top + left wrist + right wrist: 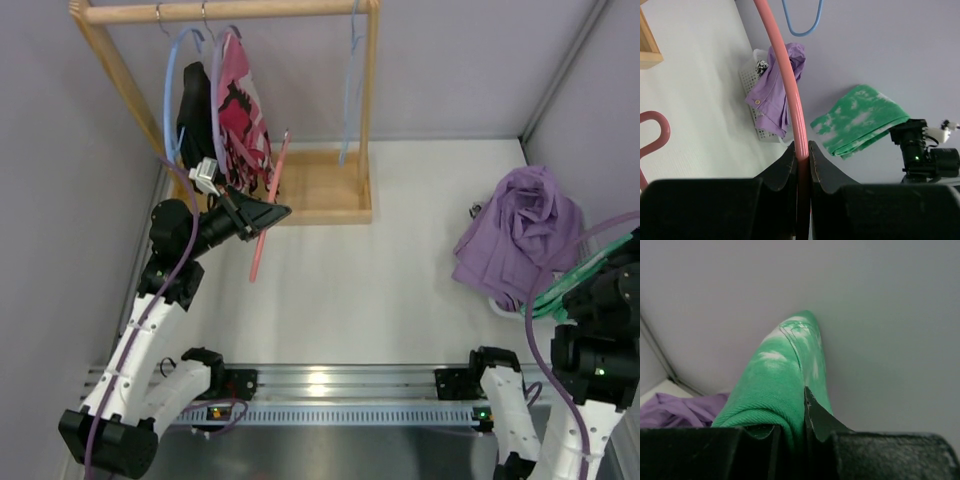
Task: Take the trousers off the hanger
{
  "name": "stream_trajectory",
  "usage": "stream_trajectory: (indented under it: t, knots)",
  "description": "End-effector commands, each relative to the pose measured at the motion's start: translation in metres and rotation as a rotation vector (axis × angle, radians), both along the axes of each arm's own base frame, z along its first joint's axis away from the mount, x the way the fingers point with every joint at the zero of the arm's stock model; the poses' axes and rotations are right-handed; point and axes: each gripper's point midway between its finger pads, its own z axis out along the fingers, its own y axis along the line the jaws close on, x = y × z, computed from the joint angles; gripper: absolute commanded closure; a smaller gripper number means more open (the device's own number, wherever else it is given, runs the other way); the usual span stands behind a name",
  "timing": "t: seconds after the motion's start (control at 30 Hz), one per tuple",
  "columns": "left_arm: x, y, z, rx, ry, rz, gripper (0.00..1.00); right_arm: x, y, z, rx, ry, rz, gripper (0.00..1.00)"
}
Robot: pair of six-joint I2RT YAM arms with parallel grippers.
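I will move my right gripper outward and down over the purple cloth in the basket (525, 232) next and let go of the trousers, because they hang clear of the hanger.
The salmon-pink hanger (257, 255) slants in the air in front of the wooden rack, off the rail. My left gripper (801, 150) is shut on its thin bar (790, 85). The hanger carries no garment. The bright green trousers (860, 120) with whitish blotches hang apart from it, far to the right above the table. My right gripper (792, 426) is shut on a folded bunch of that green fabric (785, 375). In the top view only a green strip of the trousers (560, 285) shows beside the right arm.
A purple cloth (520, 235) is heaped over a white basket (756, 122) at the right. The wooden rack (325, 190) at the back left holds light blue hangers (172, 90) and a pink-and-black garment (240, 105). Grey walls close in on both sides.
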Motion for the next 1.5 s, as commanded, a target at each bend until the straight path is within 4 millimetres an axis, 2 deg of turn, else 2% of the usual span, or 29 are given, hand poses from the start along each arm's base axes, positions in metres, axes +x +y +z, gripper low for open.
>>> stream_trajectory:
  t: [0.0,0.03,0.13,0.23,0.27,0.37,0.4,0.43,0.47,0.53,0.57,0.63,0.67,0.73,0.77,0.8,0.9,0.97,1.0,1.03,1.13,1.17,1.2,1.27,1.3,1.37,1.4,1.47]
  knots:
    - [-0.012,0.0,0.035,-0.01,-0.159,-0.007,1.0,-0.003,-0.013,0.003,-0.04,-0.021,-0.108,1.0]
    - [-0.013,0.0,0.036,-0.012,-0.16,-0.007,1.0,0.009,-0.018,-0.015,-0.041,0.033,-0.13,1.0]
    - [-0.012,-0.002,0.037,-0.02,-0.156,-0.006,1.0,0.029,-0.033,-0.045,0.012,0.108,-0.19,1.0]
    - [-0.017,-0.003,0.041,-0.028,-0.169,-0.02,1.0,0.076,-0.037,-0.065,0.029,0.18,-0.112,1.0]
    - [-0.018,-0.003,0.042,-0.027,-0.178,-0.022,1.0,0.094,-0.036,-0.064,0.019,0.173,-0.067,1.0]
    - [-0.023,-0.003,0.045,-0.026,-0.198,-0.03,1.0,0.152,-0.047,-0.091,0.016,0.279,-0.016,1.0]
    - [-0.024,-0.003,0.047,-0.026,-0.203,-0.031,1.0,0.163,-0.048,-0.098,0.023,0.297,-0.002,1.0]
    - [-0.027,-0.003,0.049,-0.026,-0.213,-0.034,1.0,0.176,-0.047,-0.101,0.023,0.313,0.043,1.0]
    - [-0.029,-0.003,0.051,-0.025,-0.223,-0.038,1.0,0.193,-0.047,-0.113,0.037,0.34,0.073,1.0]
    - [-0.031,-0.002,0.058,-0.026,-0.244,-0.04,1.0,0.211,-0.046,-0.122,0.057,0.349,0.112,1.0]
    - [-0.032,-0.003,0.058,-0.026,-0.245,-0.045,1.0,0.228,-0.043,-0.137,0.073,0.381,0.162,1.0]
    - [-0.034,-0.003,0.062,-0.028,-0.252,-0.052,1.0,0.244,-0.04,-0.147,0.096,0.399,0.208,1.0]
    - [-0.032,-0.004,0.061,-0.027,-0.245,-0.054,1.0,0.256,-0.04,-0.163,0.116,0.437,0.229,1.0]
    - [-0.033,-0.005,0.065,-0.023,-0.259,-0.067,1.0,0.273,-0.033,-0.176,0.141,0.483,0.304,1.0]
    - [-0.033,-0.006,0.068,-0.022,-0.266,-0.071,1.0,0.283,-0.031,-0.194,0.169,0.535,0.329,1.0]
    - [-0.031,-0.007,0.068,-0.014,-0.272,-0.076,1.0,0.284,-0.028,-0.207,0.197,0.582,0.353,0.97]
    - [-0.028,-0.007,0.079,-0.01,-0.3,-0.072,1.0,0.291,-0.023,-0.225,0.238,0.644,0.391,0.9]
    - [-0.024,-0.007,0.087,-0.008,-0.31,-0.061,1.0,0.287,-0.023,-0.226,0.229,0.66,0.391,0.7]
    - [-0.021,-0.007,0.088,0.001,-0.315,-0.056,1.0,0.286,-0.024,-0.224,0.218,0.667,0.39,0.63]
    - [-0.012,-0.009,0.085,0.009,-0.303,-0.053,1.0,0.284,-0.023,-0.224,0.216,0.667,0.396,0.51]
    - [0.0,-0.011,0.093,0.032,-0.33,-0.041,1.0,0.276,-0.016,-0.209,0.216,0.666,0.434,0.33]
    - [0.003,-0.011,0.097,0.036,-0.341,-0.032,1.0,0.267,-0.012,-0.206,0.226,0.682,0.441,0.29]
    - [0.005,-0.011,0.105,0.043,-0.36,-0.023,1.0,0.266,-0.01,-0.196,0.219,0.666,0.453,0.21]
    - [0.019,-0.012,0.104,0.056,-0.354,-0.006,1.0,0.256,-0.003,-0.185,0.227,0.668,0.476,0.13]
    - [0.02,-0.011,0.112,0.06,-0.379,0.003,1.0,0.253,-0.001,-0.175,0.225,0.656,0.482,0.09]
    - [0.034,-0.011,0.113,0.059,-0.366,0.037,1.0,0.243,0.007,-0.169,0.236,0.668,0.51,0.04]
    - [0.037,-0.012,0.118,0.048,-0.376,0.041,1.0,0.24,0.009,-0.159,0.226,0.658,0.522,0.01]
    - [0.046,-0.013,0.129,0.01,-0.389,0.052,1.0,0.232,0.016,-0.149,0.219,0.649,0.547,0.01]
